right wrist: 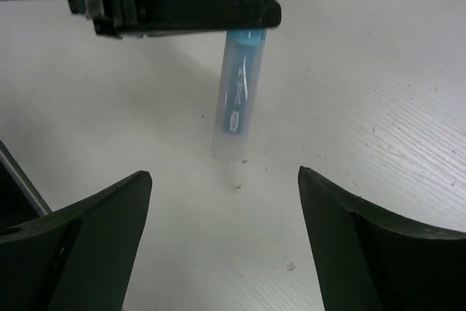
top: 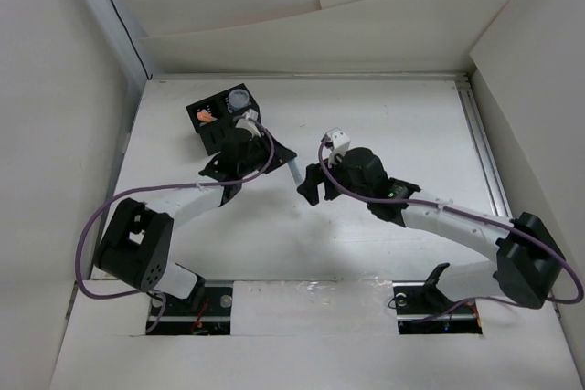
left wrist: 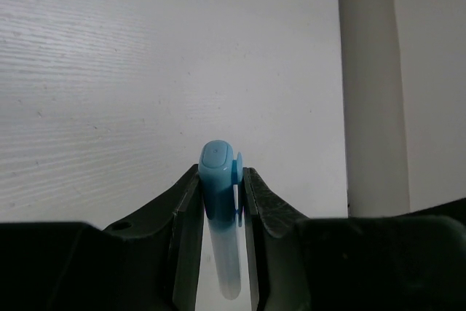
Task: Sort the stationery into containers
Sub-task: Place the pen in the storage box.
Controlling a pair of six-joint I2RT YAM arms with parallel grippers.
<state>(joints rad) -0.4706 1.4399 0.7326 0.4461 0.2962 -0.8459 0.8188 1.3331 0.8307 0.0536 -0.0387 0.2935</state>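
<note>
The robot's left gripper is going to take the stick point(top: 295, 172) outward and to the left in the top view next, over the organizer box's section with the orange piece point(top: 205, 117), because slim stationery is already there.
My left gripper point(left wrist: 220, 176) is shut on a light blue marker stick point(left wrist: 218, 202), which points down just above the white table. In the top view this gripper point(top: 281, 158) is right of the black organizer box point(top: 216, 131), with the stick point(top: 295, 172) at its tip. My right gripper point(right wrist: 224, 174) is open and empty, facing the stick point(right wrist: 239, 100) from close by. In the top view it point(top: 309, 185) is just right of the stick. The round white cylinder with a blue top point(top: 239, 98) and an orange piece point(top: 205, 117) sit in the box.
White walls close in the table on the left, back and right. A metal rail point(top: 484, 152) runs along the right side. A pale upright strip point(left wrist: 368, 85) shows in the left wrist view.
</note>
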